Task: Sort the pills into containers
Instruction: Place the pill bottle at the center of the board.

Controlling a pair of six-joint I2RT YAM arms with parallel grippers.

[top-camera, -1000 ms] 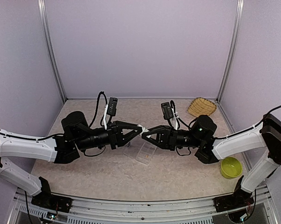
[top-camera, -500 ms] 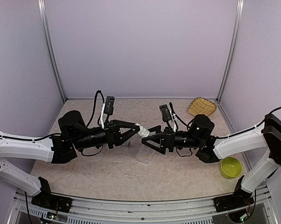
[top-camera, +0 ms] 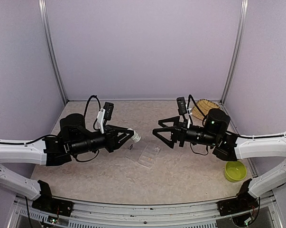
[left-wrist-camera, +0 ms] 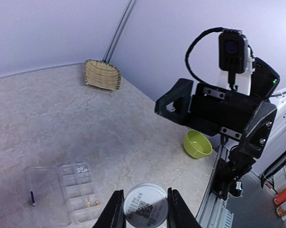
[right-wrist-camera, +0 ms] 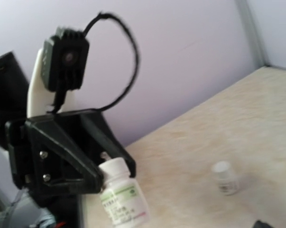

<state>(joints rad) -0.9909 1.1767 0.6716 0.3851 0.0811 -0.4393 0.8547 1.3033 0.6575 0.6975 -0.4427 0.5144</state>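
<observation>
I should swing my left gripper away from the box [top-camera: 146, 155] next, tilt it downward and lower it beside the second bottle, because white and orange pills are already in the box.
My left gripper [top-camera: 130, 136] is shut on a white pill bottle [top-camera: 136, 138], held tilted above the table. In the left wrist view the bottle's round white end with a printed code [left-wrist-camera: 145, 207] sits between the fingers [left-wrist-camera: 115, 211]. The right wrist view shows this bottle [right-wrist-camera: 123, 198] gripped near its cap. The containers are a clear compartment box [top-camera: 146, 155] lying open below the grippers. White pills [left-wrist-camera: 81, 167] lie in one compartment of the box [left-wrist-camera: 45, 183], small orange ones [left-wrist-camera: 91, 202] in another. My right gripper [top-camera: 161, 134] stands open and empty, to the right of the bottle.
A woven straw basket [top-camera: 205, 108] sits at the back right corner. A lime-green bowl [top-camera: 235, 170] stands by the right arm's base. A second small white bottle [right-wrist-camera: 226, 177] stands upright on the table. Purple walls close in the sides and back.
The right gripper opened, let go of the bottle and pulled back to the right. The left gripper kept the bottle, drew back left and tilted it down.
</observation>
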